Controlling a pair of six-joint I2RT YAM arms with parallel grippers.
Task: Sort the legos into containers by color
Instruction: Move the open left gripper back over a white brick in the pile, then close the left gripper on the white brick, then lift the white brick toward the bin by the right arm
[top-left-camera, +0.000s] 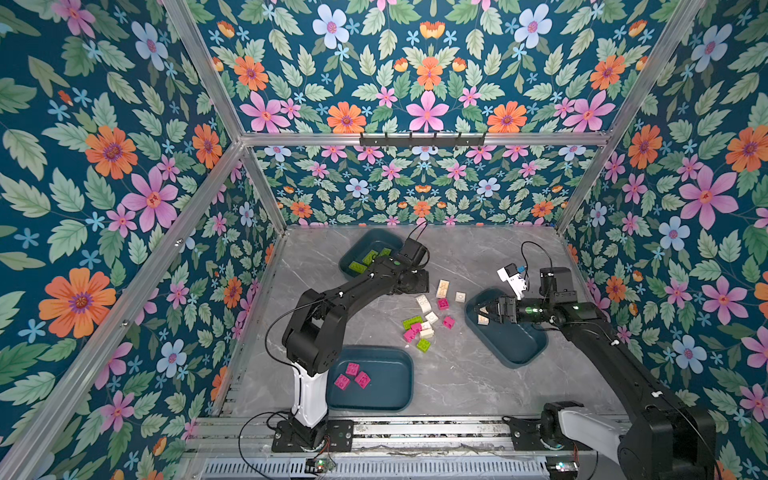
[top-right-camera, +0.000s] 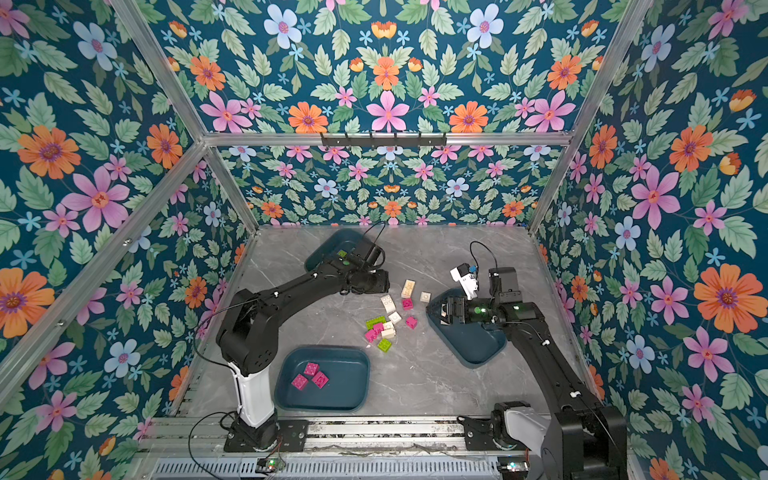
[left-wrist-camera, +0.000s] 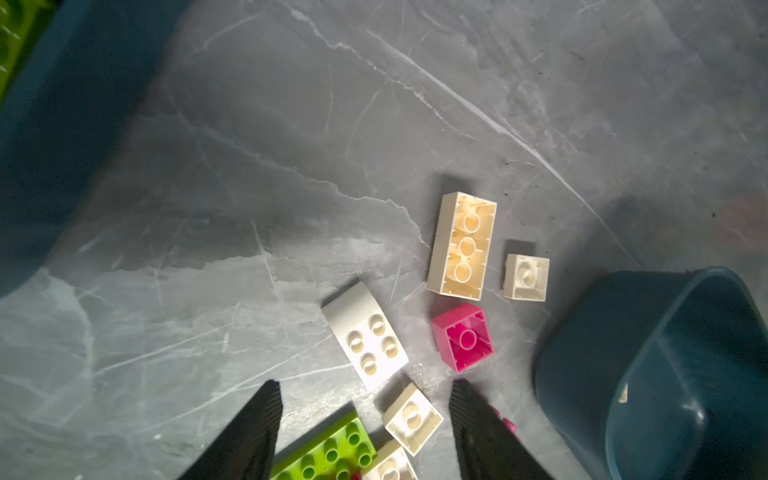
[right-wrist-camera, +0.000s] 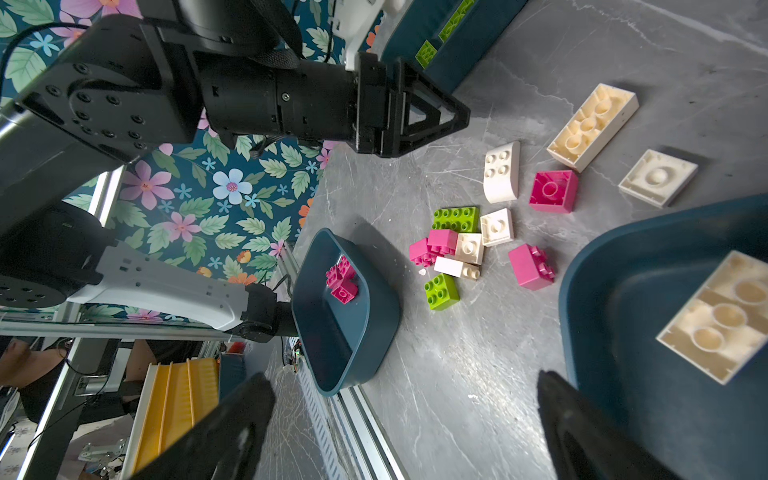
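Note:
Next I will move my left gripper down to the curved cream brick below it, fingers astride the brick's studded half, since bare tabletop is on either side of the brick's long sides.
Loose legos (top-left-camera: 422, 326) in green, pink and cream lie mid-table. In both top views three teal containers show: the far one (top-left-camera: 353, 245) holds green bricks (top-left-camera: 365, 262), the near one (top-left-camera: 390, 395) pink bricks (top-left-camera: 353, 374), the right one (top-left-camera: 519, 345) a cream brick (top-left-camera: 482, 319). My left gripper (left-wrist-camera: 365, 384) hovers open over the pile's far side, empty, above a cream square brick (left-wrist-camera: 411, 417) and a green brick (left-wrist-camera: 328, 453). My right gripper (right-wrist-camera: 403, 376) is wide open and empty at the right container's edge (right-wrist-camera: 582, 270), beside that cream brick (right-wrist-camera: 723, 316).
An upturned long cream brick (left-wrist-camera: 463, 245), a pink brick (left-wrist-camera: 463, 336) and a small cream one (left-wrist-camera: 525, 276) lie beyond the left fingers. An aluminium rail (top-left-camera: 415, 432) runs along the table's front edge. Floral walls close in the back and both sides.

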